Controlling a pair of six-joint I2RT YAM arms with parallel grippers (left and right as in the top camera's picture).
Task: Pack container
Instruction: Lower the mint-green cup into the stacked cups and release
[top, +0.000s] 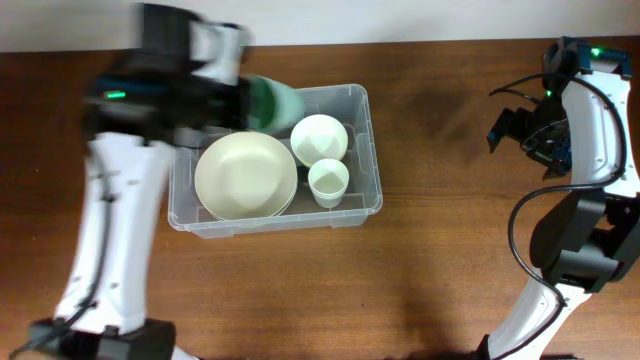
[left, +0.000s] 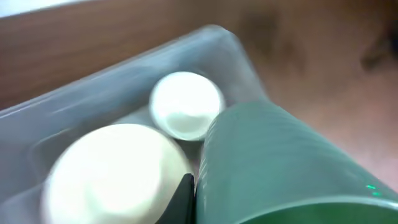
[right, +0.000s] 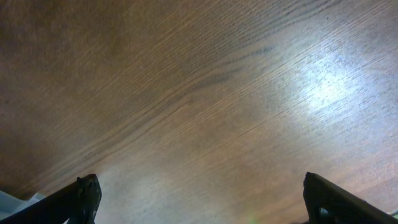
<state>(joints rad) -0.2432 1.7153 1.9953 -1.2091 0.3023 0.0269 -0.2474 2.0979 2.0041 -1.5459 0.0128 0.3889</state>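
The green cup goes back and to the right in the overhead view with my left gripper next, then down into the small white cup (top: 328, 177), whose opening is empty.
The clear plastic container (top: 365, 150) sits left of centre on the table. It holds a large cream bowl (top: 245, 175), a small white bowl (top: 319, 138) and a small white cup (top: 328, 181). My left gripper (top: 240, 100) is shut on a green cup (top: 272, 103) and holds it over the container's back left part. In the left wrist view the green cup (left: 280, 162) fills the right side, above the large bowl (left: 112, 174) and the small bowl (left: 185, 104). My right gripper (top: 510, 125) is open and empty over bare table at the right.
The brown wooden table (top: 440, 250) stretches around the container. The right wrist view shows only wood grain (right: 199, 93) between the open fingers (right: 202, 199). A pale wall runs along the table's back edge.
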